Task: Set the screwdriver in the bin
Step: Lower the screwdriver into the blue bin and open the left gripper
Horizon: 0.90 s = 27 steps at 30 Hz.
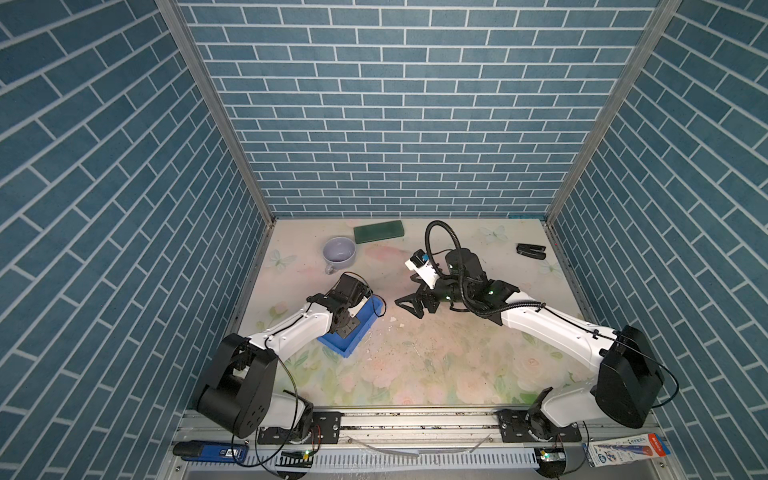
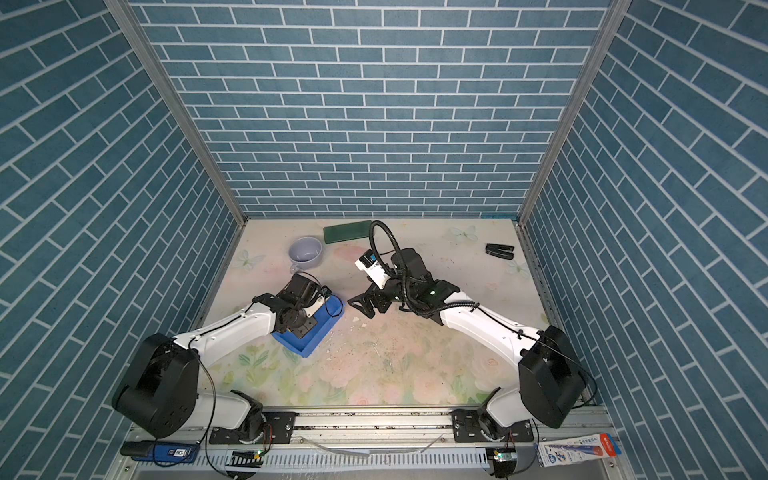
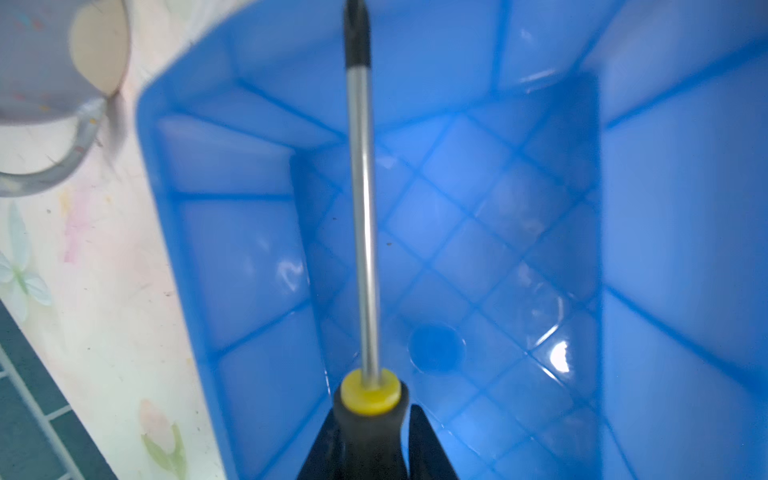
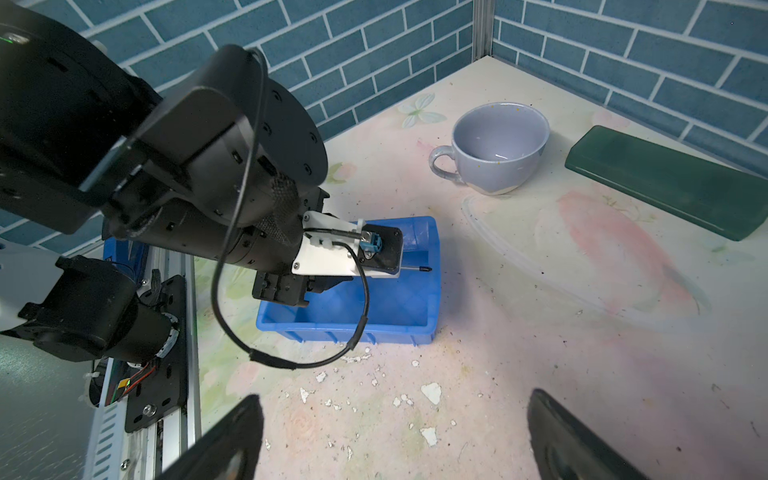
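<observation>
My left gripper lowers a little between the bin's sides next and releases the screwdriver's black handle, since the bin's empty bottom lies directly below that gripper.
My left gripper (image 3: 372, 434) is shut on the black handle of the screwdriver (image 3: 363, 232). Its yellow collar and silver shaft point out over the inside of the blue bin (image 3: 249, 249), and the dark tip reaches toward the far wall. In the right wrist view the screwdriver tip (image 4: 422, 269) pokes out from under the left wrist, above the bin (image 4: 345, 330). In both top views the left wrist hides the fingers over the bin (image 1: 334, 347) (image 2: 305, 347). My right gripper (image 1: 409, 305) (image 2: 361, 305) (image 4: 399, 440) is open and empty, to the right of the bin.
A pale lavender cup (image 1: 339, 251) (image 4: 498, 145) stands behind the bin, close to its far corner. A dark green block (image 1: 378, 230) lies by the back wall. A black stapler-shaped object (image 1: 531, 250) lies at the back right. White flakes (image 4: 431, 392) dot the table.
</observation>
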Tool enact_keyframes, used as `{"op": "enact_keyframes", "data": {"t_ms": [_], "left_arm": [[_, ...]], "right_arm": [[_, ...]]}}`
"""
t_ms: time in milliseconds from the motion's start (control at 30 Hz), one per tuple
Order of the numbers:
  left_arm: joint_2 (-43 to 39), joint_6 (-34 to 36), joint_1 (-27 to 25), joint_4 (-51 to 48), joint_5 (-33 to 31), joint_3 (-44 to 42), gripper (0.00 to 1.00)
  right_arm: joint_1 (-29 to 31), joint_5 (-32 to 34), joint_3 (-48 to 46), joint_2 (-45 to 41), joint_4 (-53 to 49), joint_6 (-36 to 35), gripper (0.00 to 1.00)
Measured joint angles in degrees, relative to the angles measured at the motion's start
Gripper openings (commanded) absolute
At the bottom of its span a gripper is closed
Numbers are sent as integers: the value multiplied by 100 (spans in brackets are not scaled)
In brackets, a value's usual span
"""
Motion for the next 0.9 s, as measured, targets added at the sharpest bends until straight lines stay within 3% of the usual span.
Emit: {"op": "enact_keyframes", "data": {"t_ms": [367, 467, 633, 700, 900], "left_arm": [[162, 52, 2, 142, -46, -160, 19], [278, 55, 2, 192, -46, -160, 28], [361, 74, 4, 256, -144, -151, 49], [326, 96, 7, 258, -192, -146, 62], [-111, 101, 9, 173, -219, -149, 75]], "right_arm": [[0, 31, 0, 0, -50, -4, 98], [0, 52, 0, 0, -72, -4, 98], [0, 74, 0, 0, -109, -4, 98], [0, 96, 0, 0, -131, -4, 98], [0, 208, 0, -35, -136, -9, 98]]}}
